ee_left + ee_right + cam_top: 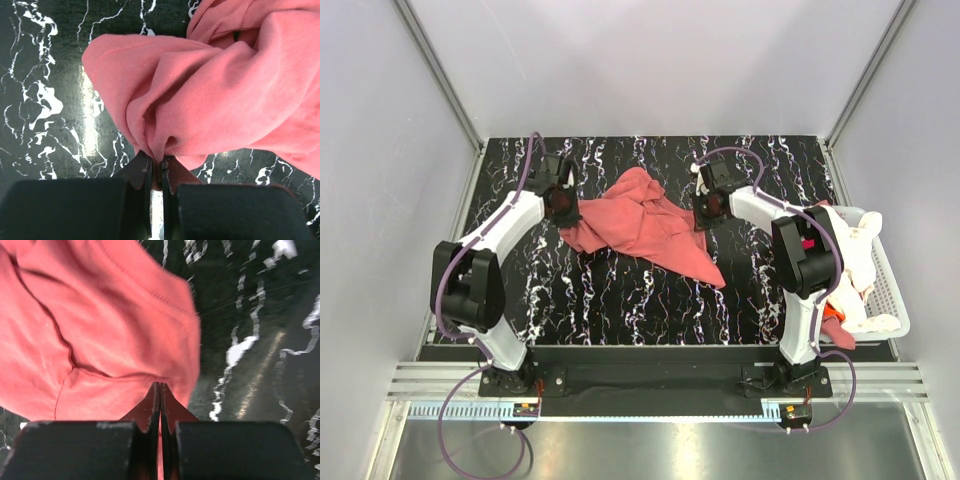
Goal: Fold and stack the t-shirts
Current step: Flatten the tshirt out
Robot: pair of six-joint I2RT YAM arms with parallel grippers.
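Observation:
Next I need to raise my left gripper to shake out the crumpled shirt, then release the fold while the gripper is still raised, so that it drops onto the marbled table below it.
The salmon-pink t-shirt (645, 225) lies crumpled on the black marbled table (620, 290), held up between my two grippers. My left gripper (563, 203) is shut on a fold at the shirt's left edge; in the left wrist view the cloth (215, 85) is pinched between the jaws (159, 162). My right gripper (708, 208) is shut on the shirt's right edge; in the right wrist view the pink cloth (95, 335) fills the left and a thin sliver sits between the closed jaws (160, 387). Cream, magenta and orange shirts (855, 270) are piled in the basket.
A white slatted basket (892, 295) stands at the table's right edge beside the right arm. Grey enclosure walls with metal posts surround the table. The table's front edge meets a metal rail (650, 385) by the arm bases.

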